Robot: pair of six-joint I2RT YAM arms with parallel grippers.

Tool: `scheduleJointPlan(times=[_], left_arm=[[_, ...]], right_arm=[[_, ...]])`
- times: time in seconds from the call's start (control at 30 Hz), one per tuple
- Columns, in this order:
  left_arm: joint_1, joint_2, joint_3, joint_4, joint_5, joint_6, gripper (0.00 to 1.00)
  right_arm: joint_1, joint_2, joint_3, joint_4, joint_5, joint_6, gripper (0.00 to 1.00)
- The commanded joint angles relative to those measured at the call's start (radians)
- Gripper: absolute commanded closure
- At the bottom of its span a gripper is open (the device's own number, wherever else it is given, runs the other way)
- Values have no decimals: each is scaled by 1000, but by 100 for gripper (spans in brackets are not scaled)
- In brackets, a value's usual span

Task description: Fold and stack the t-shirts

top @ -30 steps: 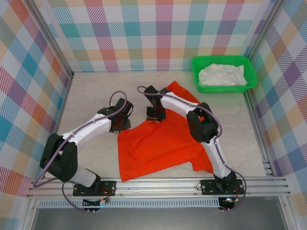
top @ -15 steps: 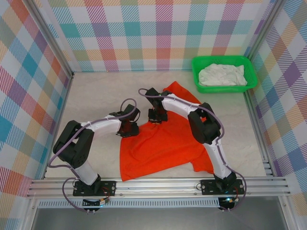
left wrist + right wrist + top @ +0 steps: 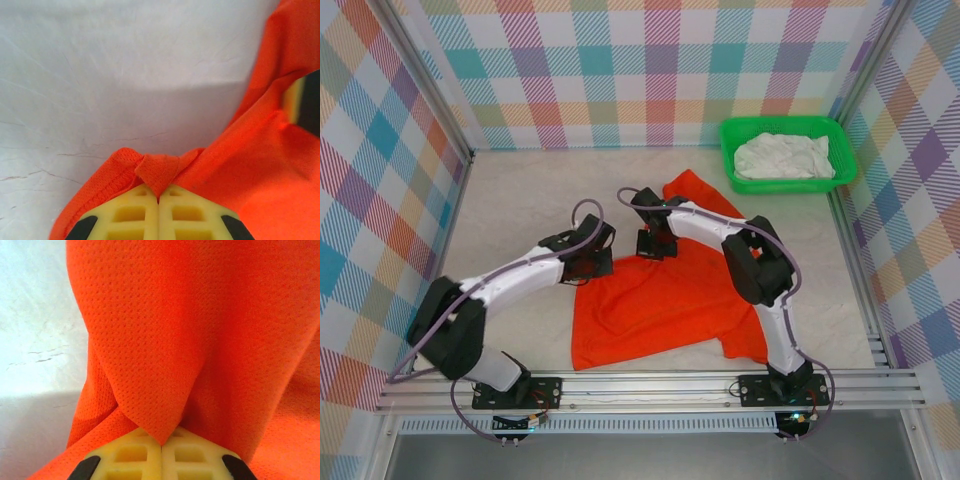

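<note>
My left gripper will next pull the pinched corner back and across onto the near middle of the orange-red t-shirt (image 3: 660,300) and let go, as that side still lies spread.
The orange-red t-shirt (image 3: 660,300) lies spread over the middle of the table, one part reaching back toward the basket. My left gripper (image 3: 592,262) is shut on the shirt's upper left corner; in the left wrist view a hemmed fold of cloth (image 3: 156,170) is pinched between the yellow fingers (image 3: 130,215). My right gripper (image 3: 654,243) is shut on the shirt's top edge, where a peak of orange-red cloth (image 3: 160,390) runs down into the closed yellow fingers (image 3: 192,457). The white t-shirt (image 3: 783,156) lies crumpled in the basket.
A green plastic basket (image 3: 732,160) stands at the back right corner. Checked walls enclose the table on three sides. Bare pale tabletop (image 3: 510,200) lies to the left and behind the shirt. A metal rail (image 3: 650,385) runs along the near edge.
Both grippers have moved to the right, the left one more, and then shut on the shirt's top edge. The shirt's left side has been dragged right and the cloth between the grippers has bunched closer.
</note>
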Motion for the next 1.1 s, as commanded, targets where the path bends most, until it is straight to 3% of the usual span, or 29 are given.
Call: scheduleJointPlan(times=[0.0,0.23,0.33,0.43,0.6,0.83,0.87,0.9,0.97,1.07], left_arm=[[-21,-95,-8,-86,-90,34,100],[-120,-162,-87,-56,-89,33,100],[-212,-149,-101,-30,-91,18,100],[-313,-114,-102,13,-85,-10,100],[-490,5,-46,62,-92,-44,100],[-614,179,55,55,-102,-84,100],[-621,187,70,46,-106,-84,96],[-624,189,80,38,-110,-82,81],[-629,172,100,29,-115,-76,49],[-628,116,125,-8,-143,-72,23]], right_arm=[[-17,-87,-73,124,38,41,100],[-22,-209,-274,422,25,69,100],[-25,-226,-297,407,75,100,100],[-32,-204,-265,283,127,136,100],[-45,-205,-294,238,146,179,67],[-46,-274,-299,157,206,149,48],[-47,-283,-294,140,209,138,46],[-47,-289,-289,124,207,129,41],[-46,-301,-282,99,185,102,40],[-46,-318,-285,68,117,64,43]])
